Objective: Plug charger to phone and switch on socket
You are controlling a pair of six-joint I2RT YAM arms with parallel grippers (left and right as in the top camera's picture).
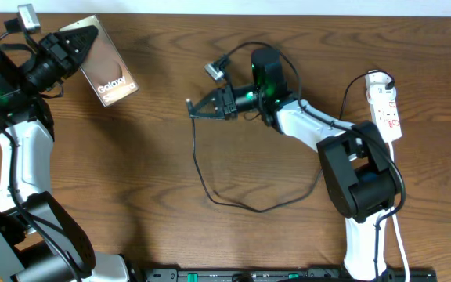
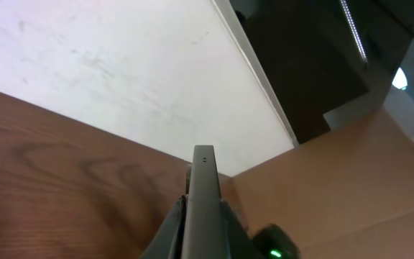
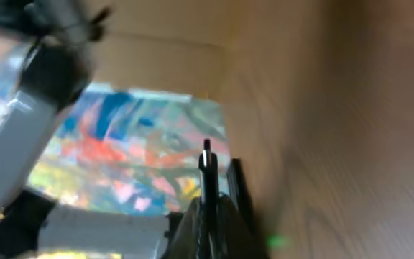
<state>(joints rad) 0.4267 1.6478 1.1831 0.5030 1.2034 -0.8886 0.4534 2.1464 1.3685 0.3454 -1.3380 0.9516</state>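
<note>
My right gripper draws back and down to the clear tabletop inside the cable's loop [image 1: 268, 163] next, turning the fingers downward, and releases the charger's end.
My left gripper [image 1: 79, 43] is shut on the phone [image 1: 110, 74] at the far left of the table and holds it tilted, bronze face up. In the left wrist view the phone's thin grey edge [image 2: 204, 180] stands between the jaws [image 2: 202, 219]. My right gripper [image 1: 200, 108] is at mid-table, points left and is shut on the charger's end. The connector tip [image 1: 189, 102] sticks out of it, and the black cable [image 1: 233, 202] loops down and back right. In the right wrist view the tip [image 3: 206, 162] rises between the jaws [image 3: 210, 216]. The white socket [image 1: 387, 106] lies at the far right.
The socket's white cord [image 1: 398, 227] runs down the right side past the right arm's base [image 1: 362, 188]. A black rail [image 1: 288, 275] lines the front edge. The table's back edge [image 1: 210, 14] is just behind the phone.
</note>
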